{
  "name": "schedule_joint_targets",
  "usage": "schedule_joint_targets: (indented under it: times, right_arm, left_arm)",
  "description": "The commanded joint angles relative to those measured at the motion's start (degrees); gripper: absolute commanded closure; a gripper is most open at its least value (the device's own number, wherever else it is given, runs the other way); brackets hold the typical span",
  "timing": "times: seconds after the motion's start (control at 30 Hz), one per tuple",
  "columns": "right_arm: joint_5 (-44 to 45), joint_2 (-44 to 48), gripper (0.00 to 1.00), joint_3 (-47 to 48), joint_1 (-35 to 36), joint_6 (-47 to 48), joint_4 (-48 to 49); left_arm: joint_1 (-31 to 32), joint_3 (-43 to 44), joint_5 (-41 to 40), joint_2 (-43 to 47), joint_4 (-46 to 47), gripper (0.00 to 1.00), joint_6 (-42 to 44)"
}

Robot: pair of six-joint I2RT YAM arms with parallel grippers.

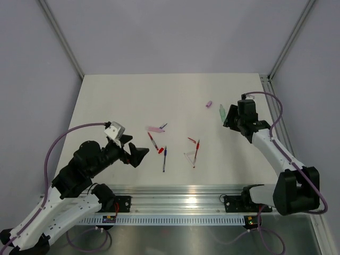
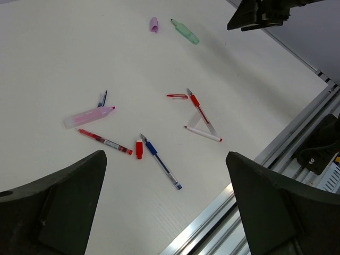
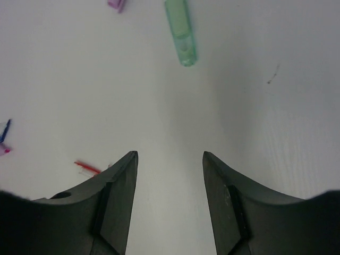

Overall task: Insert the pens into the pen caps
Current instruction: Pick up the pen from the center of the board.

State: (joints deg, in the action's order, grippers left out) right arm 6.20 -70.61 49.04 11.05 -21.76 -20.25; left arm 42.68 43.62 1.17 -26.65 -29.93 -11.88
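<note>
My right gripper will next move outward and down to close on the green pen's blunt near end (image 1: 223,120) (image 3: 186,54), because the pen's tip that needs capping is at its far end.
The pens and caps lie scattered mid-table. A pink pen (image 1: 154,128) (image 2: 87,116) lies beside a blue cap (image 1: 163,126) (image 2: 102,98). A red pen (image 2: 103,141), a red cap (image 1: 160,150) (image 2: 139,149) and a blue pen (image 1: 164,158) (image 2: 161,161) lie close together. Further right lie a second red cap (image 2: 177,96), a red pen (image 1: 197,150) (image 2: 200,110) and a pale pen (image 2: 203,134). A lilac cap (image 1: 209,104) (image 3: 116,4) and a green pen (image 1: 222,111) (image 3: 181,32) lie far right. My left gripper (image 1: 135,149) (image 2: 166,156) is open and empty above the blue pen. My right gripper (image 1: 229,117) (image 3: 170,154) is open and empty just short of the green pen.
An aluminium rail (image 1: 180,192) (image 2: 255,180) runs along the table's near edge. Grey walls enclose the table (image 1: 122,101). A purple cable (image 1: 58,141) loops off the left arm.
</note>
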Motion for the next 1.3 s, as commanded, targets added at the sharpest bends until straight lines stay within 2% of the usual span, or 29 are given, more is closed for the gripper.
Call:
schedule_joint_targets:
  times: [0.0, 0.23, 0.63, 0.93, 1.13, 1.27]
  right_arm:
    - [4.4, -5.7, 0.4, 6.4, -1.3, 3.3, -1.7]
    - [5.7, -21.0, 0.37, 16.5, -2.4, 6.4, -5.1]
    - [1.9, -35.6, 0.29, 27.3, -6.2, 11.8, -9.2]
    - [-8.1, -42.1, 0.34, 33.6, -6.4, 15.2, -11.1]
    - [-7.5, -44.8, 0.36, 36.9, -6.3, 15.5, -13.7]
    - [-6.6, -46.4, 0.43, 38.9, -6.0, 15.5, -15.3]
  left_arm:
    - [-0.8, 1.2, 3.0, 1.6, 2.7, 0.01, 0.1]
    - [-1.3, 1.1, 5.4, 1.8, 2.6, 0.01, -0.4]
    - [-1.3, 0.6, 7.8, 4.6, 3.4, 0.01, -0.5]
    - [-1.4, 0.8, 9.0, 3.1, 3.3, 0.01, -0.1]
    - [-2.1, 0.9, 9.8, 2.6, 3.5, 0.01, 0.0]
    - [-2.5, 0.9, 10.3, 2.5, 3.3, 0.01, 0.1]
